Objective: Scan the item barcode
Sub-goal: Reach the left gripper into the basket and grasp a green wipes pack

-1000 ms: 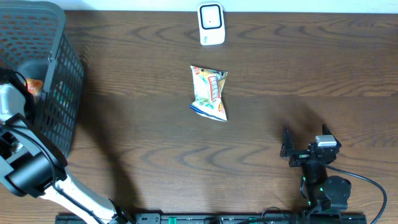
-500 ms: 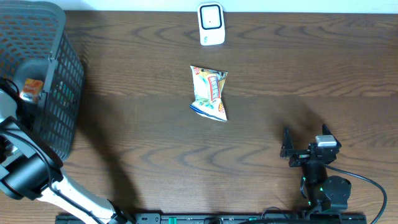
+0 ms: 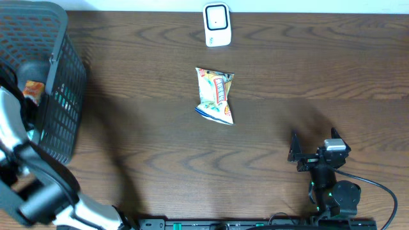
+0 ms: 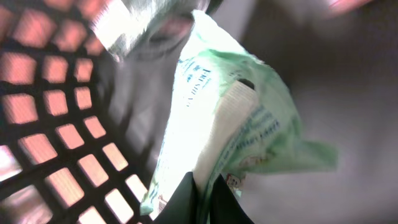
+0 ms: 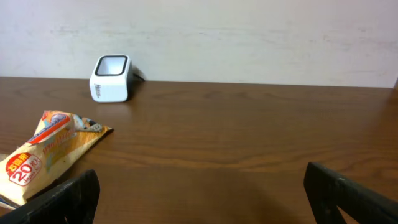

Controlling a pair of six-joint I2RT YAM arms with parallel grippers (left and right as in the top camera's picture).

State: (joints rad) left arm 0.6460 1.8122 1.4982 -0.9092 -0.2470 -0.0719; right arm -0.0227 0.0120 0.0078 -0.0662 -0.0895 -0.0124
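Observation:
My left gripper, holding only the packet's lower edge (image 4: 204,177), should lift next between the basket's mesh sides; the packet comes free inside the basket.
In the left wrist view my left gripper (image 4: 204,178) is shut on a pale green and white packet (image 4: 236,124), pinching its lower edge between the black fingers. The packet hangs inside the dark mesh basket (image 3: 64,96) at the table's left end, where the left arm (image 3: 11,121) reaches in. The white barcode scanner (image 3: 217,24) stands at the far edge of the table (image 5: 111,78). My right gripper (image 3: 313,152) rests near the front right, open, with nothing between its fingers (image 5: 202,193).
An orange and white snack bag (image 3: 215,96) lies mid-table, also at the left of the right wrist view (image 5: 46,152). Something orange (image 3: 32,89) shows inside the basket. Basket mesh walls (image 4: 56,124) stand close around the left gripper.
The left arm has shifted at the basket and its lower links have swung toward the front edge. The snack bag, scanner and right arm have not moved.

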